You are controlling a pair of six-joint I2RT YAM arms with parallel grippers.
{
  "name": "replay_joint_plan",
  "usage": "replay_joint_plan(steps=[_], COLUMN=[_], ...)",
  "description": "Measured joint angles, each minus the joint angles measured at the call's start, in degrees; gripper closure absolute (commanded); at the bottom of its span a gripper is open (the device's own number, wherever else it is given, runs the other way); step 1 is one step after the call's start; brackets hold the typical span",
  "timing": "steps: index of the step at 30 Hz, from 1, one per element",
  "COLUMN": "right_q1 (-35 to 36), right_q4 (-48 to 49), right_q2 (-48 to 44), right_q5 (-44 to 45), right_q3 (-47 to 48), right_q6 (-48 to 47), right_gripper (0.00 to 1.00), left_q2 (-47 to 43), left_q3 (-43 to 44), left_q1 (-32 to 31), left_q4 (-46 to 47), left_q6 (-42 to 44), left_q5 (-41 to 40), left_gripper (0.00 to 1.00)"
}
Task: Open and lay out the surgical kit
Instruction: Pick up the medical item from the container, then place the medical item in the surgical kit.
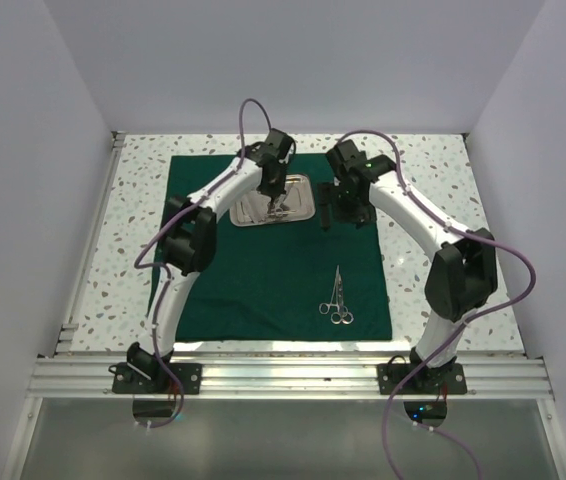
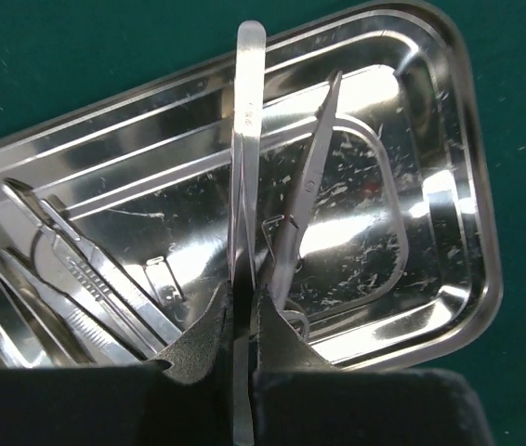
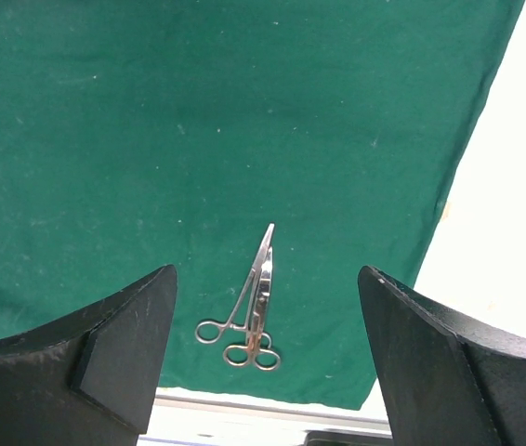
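My left gripper will next lift from the tray (image 1: 303, 186), then come back and down beside the scissors-like tools to release the instrument there.
The surgical kit's dark green cloth (image 1: 263, 280) lies spread flat on the table. The steel tray (image 1: 303, 186) sits at its far middle. My left gripper (image 1: 275, 204) reaches down into the tray (image 2: 481, 232) and is shut (image 2: 243, 299) on a thin flat silver instrument (image 2: 247, 111) that runs lengthwise between the fingers. A ring-handled instrument (image 2: 305, 186) lies right beside it, and flat handles (image 2: 86, 279) lie at the tray's left. Two ring-handled scissors-like tools (image 1: 337, 300) (image 3: 249, 311) lie overlapped on the cloth near its front edge. My right gripper (image 1: 343, 208) (image 3: 265, 274) hangs open above the cloth, holding nothing.
The speckled white tabletop (image 1: 433, 180) shows around the cloth, with bare table (image 3: 505, 232) just past the cloth's right edge. An aluminium rail (image 1: 293, 375) runs along the near edge by the arm bases. White walls close in both sides and the back.
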Motion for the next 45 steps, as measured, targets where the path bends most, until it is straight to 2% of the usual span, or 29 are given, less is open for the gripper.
replay_joint_plan(steps=[5,11,14,19,22,27,31,35,36,39,42,45], right_q1=[0.0,-0.2,-0.3,-0.3,-0.3,-0.3,-0.3,-0.3,-0.3,-0.3,-0.3,-0.3], right_q4=[0.0,0.0,0.0,-0.1,0.0,0.0,0.1,0.8,0.9,1.0,0.9,0.9], right_q2=[0.6,0.6,0.6,1.1,1.6,1.7,1.7,1.7,1.6,1.5,1.0,-0.4], right_q5=[-0.5,-1.7,-2.0,-3.3,-4.0,-4.8,-6.0,-6.6,-7.0,-7.8,-8.2,-8.7], right_q3=[0.4,1.5,1.9,2.6,3.2,3.6,3.5,1.7,1.0,-0.9,-1.5,-1.6], right_q6=[0.0,0.1,0.3,0.9,1.4,2.1,2.6,2.8,2.9,3.1,3.1,3.1], right_gripper=[0.18,0.18,0.18,0.19,0.19,0.19,0.20,0.20,0.20,0.20,0.20,0.20], left_q2=[-0.3,-3.7,-7.3,-20.3,-31.7,-46.1,-49.5,-49.7,-49.7,-49.8,-48.0,-43.8], left_q3=[5.6,5.5,2.0,-14.0,-28.5,-47.6,-55.2,-59.0,-59.3,-59.1,-54.4,-46.2], left_q1=[0.0,0.0,0.0,-0.3,-1.6,-9.1,-16.4,-20.2,-20.7,-21.0,-20.6,-19.2], left_q4=[-1.7,-4.1,-4.5,-4.5,-3.8,-1.9,-0.8,0.2,0.2,0.8,0.2,2.2], left_q6=[0.0,-0.8,-1.9,-6.7,-10.8,-19.4,-27.0,-34.2,-35.5,-36.7,-33.4,-29.2], left_q5=[-0.5,-1.2,-1.6,-2.1,-2.8,-3.9,-4.5,-5.5,-6.1,-8.9,-12.7,-15.1], left_gripper=[1.00,1.00,1.00,1.00,1.00,1.00,1.00,1.00,0.95,0.49,0.33,0.34])
